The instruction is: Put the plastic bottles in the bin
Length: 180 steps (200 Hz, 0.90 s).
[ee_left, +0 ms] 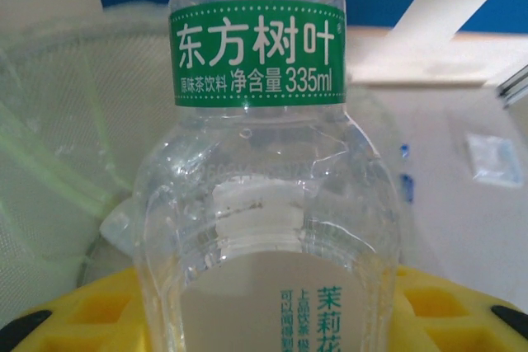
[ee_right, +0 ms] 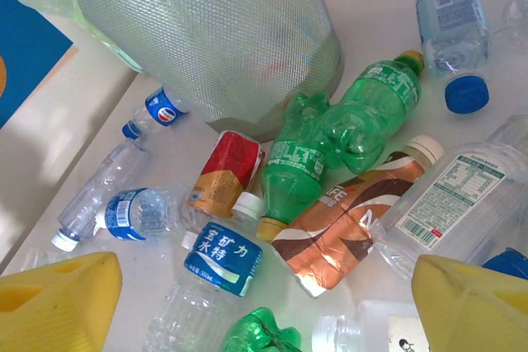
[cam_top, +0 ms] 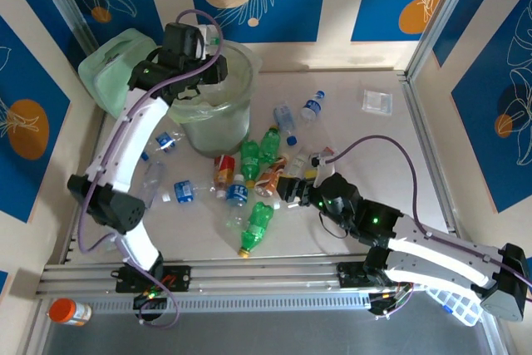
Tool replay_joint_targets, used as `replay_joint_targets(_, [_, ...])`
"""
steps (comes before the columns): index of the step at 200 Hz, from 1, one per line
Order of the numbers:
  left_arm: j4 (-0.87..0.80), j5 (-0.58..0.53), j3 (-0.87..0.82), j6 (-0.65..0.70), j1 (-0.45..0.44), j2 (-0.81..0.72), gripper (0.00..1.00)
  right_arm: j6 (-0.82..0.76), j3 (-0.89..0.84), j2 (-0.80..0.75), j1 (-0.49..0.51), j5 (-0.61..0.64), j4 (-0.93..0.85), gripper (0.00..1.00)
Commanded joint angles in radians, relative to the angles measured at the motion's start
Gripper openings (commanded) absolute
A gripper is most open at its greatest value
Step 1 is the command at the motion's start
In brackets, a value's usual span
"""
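Next, my left gripper tips downward and lowers into the bin's opening (cam_top: pixel 233 74) (ee_left: pixel 91 162) to release the clear bottle there, as the bottle still hangs at the bin's rim.
My left gripper (cam_top: pixel 204 56) hangs over the far rim of the bin (cam_top: pixel 223 101), a grey wire-mesh one with a translucent pale-green liner. It is shut on a clear bottle with a green label (ee_left: pixel 257 55), whose body sits between the yellow fingers (ee_left: pixel 74 319). My right gripper (cam_top: pixel 291 186) is open and hovers above the pile of plastic bottles in front of the bin (ee_right: pixel 223 30). Between and beyond its yellow fingers (ee_right: pixel 58 302) lie a blue-labelled clear bottle (ee_right: pixel 221 263), a copper-brown one (ee_right: pixel 346 220), crushed green ones (ee_right: pixel 301 158) and a red-orange one (ee_right: pixel 224 172).
A pale green boxy container (cam_top: pixel 116 72) stands left of the bin. More bottles lie around: green (cam_top: pixel 259 224), blue-labelled (cam_top: pixel 184 192), blue-capped (cam_top: pixel 312 106). A clear square packet (cam_top: pixel 376 101) lies at the back right. An orange-capped bottle (cam_top: pixel 68 312) sits past the front rail (cam_top: pixel 249 276).
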Motion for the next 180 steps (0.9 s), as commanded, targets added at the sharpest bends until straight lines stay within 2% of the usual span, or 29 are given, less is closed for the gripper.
replay_joint_targets(1, [-0.08, 0.038, 0.014, 0.053, 0.023, 0.034, 0.19, 0.006, 0.04, 0.015, -0.006, -0.024, -0.006, 0.91])
replay_joint_targets(18, [-0.06, 0.024, -0.038, 0.065, 0.034, 0.044, 0.2, 0.006, 0.054, 0.037, -0.007, -0.036, -0.013, 0.91])
replay_joint_targets(36, [-0.07, 0.056, -0.043, 0.067, 0.055, 0.084, 0.2, 0.004, 0.063, 0.061, -0.004, -0.041, -0.017, 0.91])
replay_joint_targets(83, [-0.151, 0.116, 0.051, 0.088, 0.079, 0.246, 0.25, -0.011, 0.087, 0.105, 0.011, -0.023, -0.03, 0.91])
replay_joint_targets(117, [-0.177, 0.093, 0.086, 0.097, 0.081, 0.323, 0.27, -0.018, 0.088, 0.109, 0.018, -0.007, -0.027, 0.91])
replay_joint_targets(168, [-0.169, 0.107, 0.076, 0.092, 0.082, 0.395, 0.42, -0.024, 0.091, 0.108, 0.028, 0.008, -0.028, 0.91])
replay_joint_targets(180, [-0.167, 0.115, 0.075, 0.09, 0.083, 0.406, 0.5, -0.027, 0.093, 0.106, 0.03, 0.012, -0.029, 0.91])
